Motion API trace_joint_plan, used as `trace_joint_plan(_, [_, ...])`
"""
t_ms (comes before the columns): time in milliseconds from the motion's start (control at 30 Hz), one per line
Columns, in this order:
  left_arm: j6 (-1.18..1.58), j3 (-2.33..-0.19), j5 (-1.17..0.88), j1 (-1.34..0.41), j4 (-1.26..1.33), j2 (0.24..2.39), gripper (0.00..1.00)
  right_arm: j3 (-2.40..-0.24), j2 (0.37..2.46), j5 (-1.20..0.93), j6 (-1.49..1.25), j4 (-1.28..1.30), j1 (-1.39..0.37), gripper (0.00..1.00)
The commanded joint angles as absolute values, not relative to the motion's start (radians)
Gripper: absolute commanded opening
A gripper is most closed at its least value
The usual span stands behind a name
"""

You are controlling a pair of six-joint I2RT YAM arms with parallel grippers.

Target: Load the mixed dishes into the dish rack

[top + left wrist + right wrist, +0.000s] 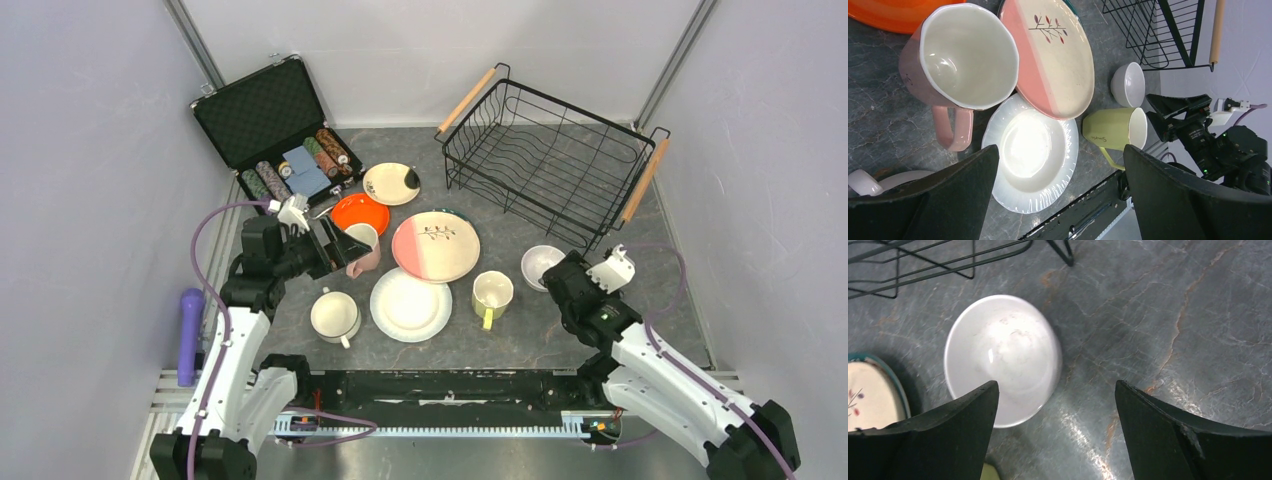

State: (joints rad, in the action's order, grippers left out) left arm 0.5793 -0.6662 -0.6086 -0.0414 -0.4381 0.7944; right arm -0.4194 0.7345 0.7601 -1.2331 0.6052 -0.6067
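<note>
My right gripper should go down a little with its fingers on both sides of the bowl's rim (1051, 385) and close, because one finger overlaps the small white bowl (1000, 357) and the other is over bare table.
The black wire dish rack (555, 155) stands at the back right with nothing in it. On the table lie a pink-cream plate (436, 246), a white plate (410, 304), an orange plate (358, 212) and a cream spotted plate (390, 183). Among them stand a yellow-green mug (492, 294), a white mug (334, 314), a pink mug (968, 55) and a small white bowl (1000, 357). My left gripper (1060, 150) is open to the left of the white plate (1033, 150), up beside the pink mug. My right gripper (1055, 385) is open just above the table, with the bowl at its left finger.
An open black case (275, 125) holding poker chips sits at the back left. A purple cylinder (190, 330) lies off the table's left edge. A teal rim (898, 390) shows beneath the pink-cream plate. Enclosure walls close in on both sides.
</note>
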Motion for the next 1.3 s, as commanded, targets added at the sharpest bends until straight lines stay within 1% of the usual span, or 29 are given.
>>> trace_joint_plan(0, [0.592, -0.658, -0.614, -0.043, -0.402, 0.775, 1.00, -0.378, 0.761, 0.764, -1.265, 0.490, -0.563, 0.90])
trace_joint_plan(167, [0.588, -0.658, -0.620, -0.043, -0.398, 0.776, 1.00, -0.359, 0.823, 0.725, -1.243, 0.408, -0.536, 0.84])
trace_joint_plan(200, [0.586, -0.659, -0.621, -0.043, -0.399, 0.776, 1.00, -0.358, 0.834, 0.716, -1.245, 0.396, -0.532, 0.81])
trace_joint_plan(267, [0.584, -0.660, -0.626, -0.043, -0.400, 0.779, 1.00, -0.353, 0.848, 0.701, -1.257, 0.383, -0.526, 0.69])
trace_joint_plan(300, [0.584, -0.661, -0.628, -0.044, -0.400, 0.782, 1.00, -0.349, 0.850, 0.700, -1.262, 0.376, -0.525, 0.65])
trace_joint_plan(433, [0.583, -0.661, -0.632, -0.043, -0.399, 0.785, 1.00, -0.330, 0.855, 0.689, -1.255, 0.341, -0.507, 0.62])
trace_joint_plan(567, [0.583, -0.661, -0.634, -0.043, -0.399, 0.789, 1.00, -0.326, 0.878, 0.664, -1.242, 0.322, -0.483, 0.49])
trace_joint_plan(600, [0.583, -0.661, -0.634, -0.043, -0.400, 0.791, 1.00, -0.327, 0.883, 0.656, -1.240, 0.323, -0.477, 0.42])
trace_joint_plan(667, [0.583, -0.662, -0.634, -0.044, -0.398, 0.791, 1.00, -0.334, 0.881, 0.641, -1.227, 0.328, -0.473, 0.18])
trace_joint_plan(700, [0.583, -0.662, -0.633, -0.043, -0.400, 0.793, 1.00, -0.341, 0.874, 0.635, -1.222, 0.337, -0.472, 0.10])
trace_joint_plan(767, [0.580, -0.667, -0.641, -0.043, -0.399, 0.791, 1.00, -0.364, 0.855, 0.626, -1.211, 0.371, -0.472, 0.02])
trace_joint_plan(800, [0.575, -0.670, -0.647, -0.044, -0.399, 0.787, 1.00, -0.370, 0.837, 0.616, -1.208, 0.384, -0.470, 0.00])
trace_joint_plan(933, [0.577, -0.672, -0.648, -0.068, -0.381, 0.759, 1.00, -0.390, 0.746, 0.566, -1.119, 0.412, -0.466, 0.00])
trace_joint_plan(1033, [0.607, -0.672, -0.636, -0.140, -0.340, 0.759, 1.00, -0.429, 0.659, 0.569, -1.027, 0.458, -0.466, 0.00])
trace_joint_plan(1133, [0.630, -0.693, -0.554, -0.277, -0.313, 0.783, 1.00, -0.477, 0.564, 0.610, -0.943, 0.514, -0.466, 0.00])
trace_joint_plan(1200, [0.625, -0.730, -0.473, -0.396, -0.308, 0.813, 1.00, -0.503, 0.514, 0.612, -0.858, 0.506, -0.466, 0.00])
trace_joint_plan(1267, [0.620, -0.775, -0.409, -0.503, -0.296, 0.855, 1.00, -0.512, 0.465, 0.532, -0.711, 0.423, -0.467, 0.00])
